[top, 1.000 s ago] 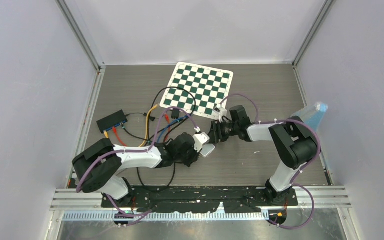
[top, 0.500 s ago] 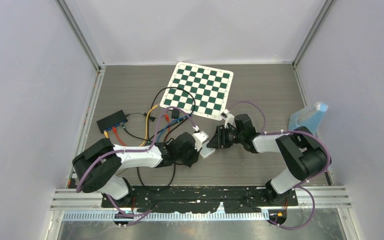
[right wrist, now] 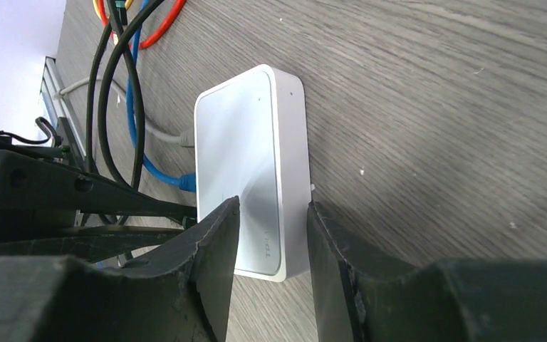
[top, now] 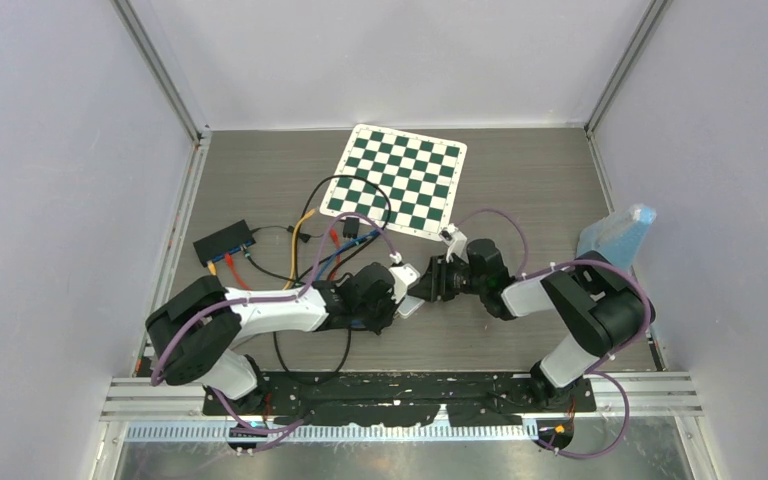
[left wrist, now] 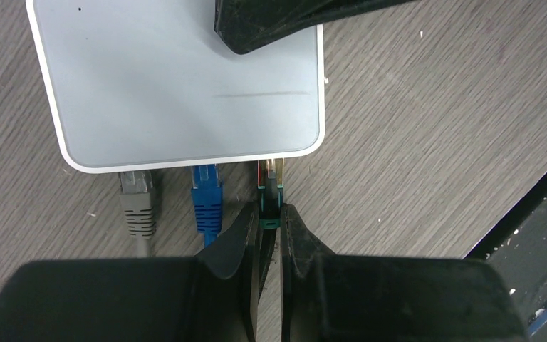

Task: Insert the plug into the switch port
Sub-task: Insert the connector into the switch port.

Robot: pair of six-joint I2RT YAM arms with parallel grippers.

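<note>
The port beside the blue plug is to the right in the top view, so the left gripper will push the aligned dark plug that way and let go of it.
The white switch (left wrist: 171,92) lies flat on the wood table, also seen in the top view (top: 408,304) and the right wrist view (right wrist: 246,157). My left gripper (left wrist: 271,214) is shut on a dark plug (left wrist: 271,194) with a green boot. The plug's tip is at the rightmost port on the switch's near edge. A grey plug (left wrist: 137,199) and a blue plug (left wrist: 206,199) sit in the ports beside it. My right gripper (right wrist: 272,206) is open astride the switch's back edge. One finger is over the top face and the other is beside the back wall.
A green-and-white chessboard (top: 397,180) lies at the back. A black box (top: 224,241) with coloured cables (top: 325,245) sits to the left. A pale blue bottle (top: 615,235) stands at the right wall. The table's dark front rail (left wrist: 541,206) runs close to the right of the plug.
My right gripper has moved left and nearer, coming down over the switch with its jaws a little narrower. The left gripper has stayed at the switch, shut on the plug.
</note>
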